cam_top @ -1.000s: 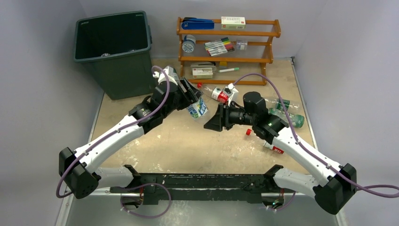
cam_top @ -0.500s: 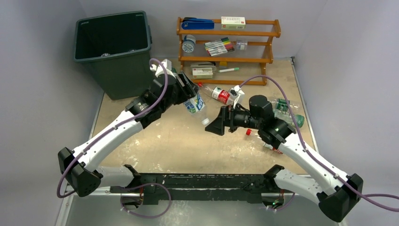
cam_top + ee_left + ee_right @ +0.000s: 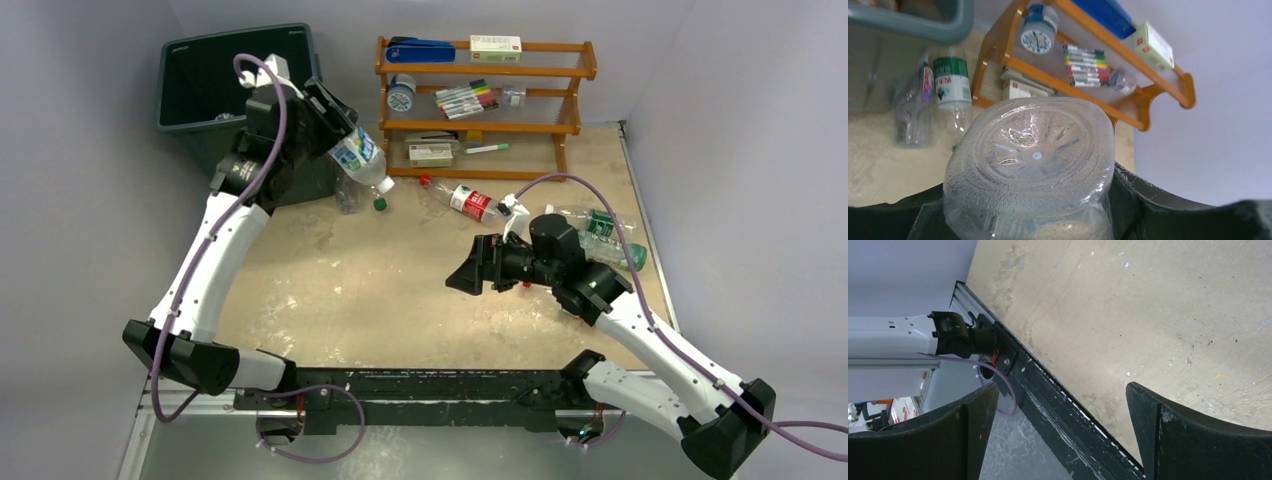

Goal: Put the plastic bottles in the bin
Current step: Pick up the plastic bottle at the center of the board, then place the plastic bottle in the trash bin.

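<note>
The bottle is still hanging outside the bin's rim. My left gripper needs to move outward and to the left in the top view next, over the bin's opening, to release the bottle.
My left gripper is raised beside the right rim of the dark green-grey bin. It is shut on a clear plastic bottle with a blue-and-white label, cap pointing down to the right. The bottle's ribbed base fills the left wrist view. Two more bottles sit against the bin's wall, seen as a green-labelled one and a crushed one. A red-labelled bottle lies mid-table. My right gripper hangs open and empty over bare table.
An orange wooden rack with marker pens, boxes and a jar stands at the back, right of the bin. Green-labelled bottles lie at the right edge behind my right arm. The black base rail runs along the near edge.
My left arm has swung up and left, carrying the bottle from mid-table to the bin's rim. My right gripper has opened wide and drawn back slightly.
</note>
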Robot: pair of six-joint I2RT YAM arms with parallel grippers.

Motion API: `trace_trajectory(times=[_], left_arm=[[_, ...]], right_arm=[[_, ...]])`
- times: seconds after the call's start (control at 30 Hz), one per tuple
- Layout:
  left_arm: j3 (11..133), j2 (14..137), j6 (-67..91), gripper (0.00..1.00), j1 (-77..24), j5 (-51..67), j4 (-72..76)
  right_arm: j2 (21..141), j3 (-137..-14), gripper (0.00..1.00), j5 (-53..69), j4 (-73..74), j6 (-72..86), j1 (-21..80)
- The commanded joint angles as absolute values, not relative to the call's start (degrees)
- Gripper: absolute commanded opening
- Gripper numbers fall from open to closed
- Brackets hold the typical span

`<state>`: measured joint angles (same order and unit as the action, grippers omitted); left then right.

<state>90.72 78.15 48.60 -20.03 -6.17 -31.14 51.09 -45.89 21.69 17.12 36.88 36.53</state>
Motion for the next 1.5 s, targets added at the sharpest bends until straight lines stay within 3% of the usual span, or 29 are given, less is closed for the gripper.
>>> trace_trajectory(times=[0.0,0.27,0.63,0.93,1.23,1.4,1.47], left_arm=[[96.7,80.4,46.2,0.52,-15.5,-0.3,-30.9],[103.6,85.6,48.4,0.52,-4.0,7.0,-28.4],[108.2,91.7,62.8,0.53,12.2,19.0,-15.5],[110.2,96.5,68.3,0.53,17.4,19.3,-8.7],[112.6,99.4,63.1,0.57,18.2,14.0,-11.5],[117.7,102.4,58.7,0.62,18.2,12.0,-16.9],[119.7,103.7,57.5,0.70,18.3,11.6,-18.8]], right_arm=[[51.4,-45.8,1.00,19.6,17.6,37.4,36.8],[52.0,-45.1,1.00,19.9,18.1,36.8,36.7],[51.3,-41.4,1.00,20.6,16.3,37.3,36.8],[51.1,-40.0,1.00,20.8,14.8,37.8,36.8],[50.6,-39.1,1.00,21.3,14.9,37.7,36.8],[51.0,-39.0,1.00,21.9,14.9,37.7,36.8],[51.4,-39.2,1.00,22.1,15.1,37.6,36.7]])
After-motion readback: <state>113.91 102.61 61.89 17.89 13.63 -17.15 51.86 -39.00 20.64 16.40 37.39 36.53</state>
